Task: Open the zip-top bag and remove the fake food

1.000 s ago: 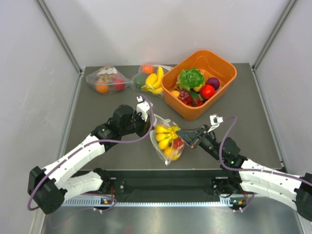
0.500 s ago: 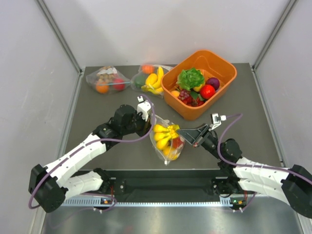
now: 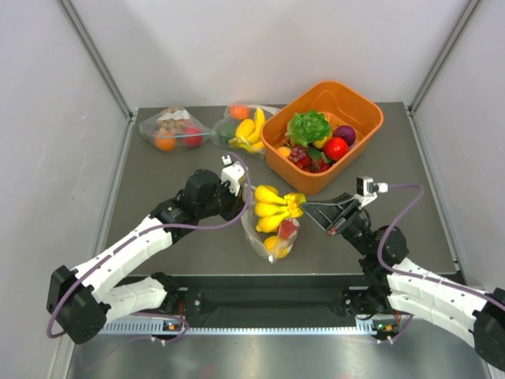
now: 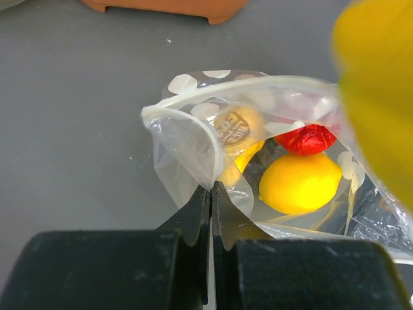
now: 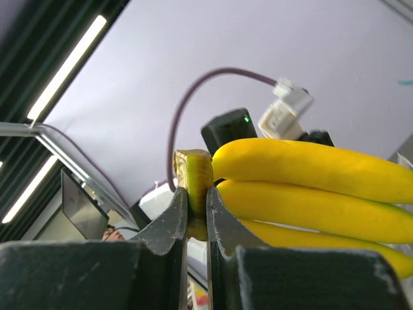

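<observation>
I need to carry the bunch [image 3: 274, 210] outward with my right gripper next, to the orange bin of loose food, and let go of its stem next to the bin's red fruit.
The polka-dot zip-top bag [image 3: 268, 233] lies open at the table's front middle. In the left wrist view the zip-top bag [image 4: 193, 139] holds a yellow lemon [image 4: 300, 183], a red fruit [image 4: 308, 138] and a small orange-yellow piece [image 4: 235, 127]. My left gripper [image 3: 239, 201] is shut on the bag's rim [image 4: 210, 188]. My right gripper [image 3: 304, 207] is shut on the green stem [image 5: 193, 177] of the yellow banana bunch [image 3: 274, 210], held above the bag's mouth. The banana bunch [image 5: 310, 194] reaches across the right of the right wrist view.
An orange bin [image 3: 357, 138] with green lettuce [image 3: 308, 126], purple grapes and a red fruit stands at the back right. Two plain clear bags of toy food [image 3: 172, 128] [image 3: 243, 128] lie at the back left.
My right gripper has lifted the banana bunch up and to the right, out of the bag's mouth. My left gripper has kept its hold on the bag's rim.
</observation>
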Available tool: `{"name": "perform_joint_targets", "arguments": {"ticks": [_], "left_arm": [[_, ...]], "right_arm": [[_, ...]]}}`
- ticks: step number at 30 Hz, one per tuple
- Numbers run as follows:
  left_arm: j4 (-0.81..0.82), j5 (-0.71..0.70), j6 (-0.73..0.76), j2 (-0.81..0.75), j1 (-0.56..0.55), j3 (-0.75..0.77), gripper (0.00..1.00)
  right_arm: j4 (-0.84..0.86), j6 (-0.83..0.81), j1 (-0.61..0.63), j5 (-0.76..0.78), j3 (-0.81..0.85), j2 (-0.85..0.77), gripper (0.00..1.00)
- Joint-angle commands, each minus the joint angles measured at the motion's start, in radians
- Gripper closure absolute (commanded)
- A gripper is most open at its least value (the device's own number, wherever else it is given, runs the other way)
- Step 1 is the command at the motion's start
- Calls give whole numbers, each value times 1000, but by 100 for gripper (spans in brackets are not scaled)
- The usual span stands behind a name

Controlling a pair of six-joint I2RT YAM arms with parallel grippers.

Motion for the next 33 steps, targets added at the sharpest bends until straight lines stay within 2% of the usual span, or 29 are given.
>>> {"name": "perform_joint_targets", "arguments": {"ticks": [1, 6, 10, 12, 15, 20, 24, 27, 33], "left_arm": [[14, -11, 4, -6, 8, 39, 100], [14, -14, 1, -14, 13, 37, 100], [15, -5, -1, -14, 15, 37, 100], [14, -1, -1, -17, 15, 37, 100], [17, 6, -1, -26, 16, 36, 100], [20, 12, -1, -34, 16, 33, 100], [20, 23, -2, -32, 16, 34, 100], [20, 28, -2, -35, 16, 36, 100], [22, 34, -2, -40, 16, 33, 100]], "right_arm": [[-82, -29, -44, -27, 87, -74, 100], [-214, -56, -117, -71, 154, -127, 100], [-316, -90, -261, -142, 237, -126, 100], [-339, -90, -321, -211, 291, -102, 100], [-354, -98, -477, -304, 355, -11, 100], [-441, -231, -604, -390, 504, 104, 100], [-570, -372, -653, -363, 616, 195, 100], [-677, -509, -673, -285, 705, 276, 100], [-728, -668, -674, -154, 823, 438, 100]]}}
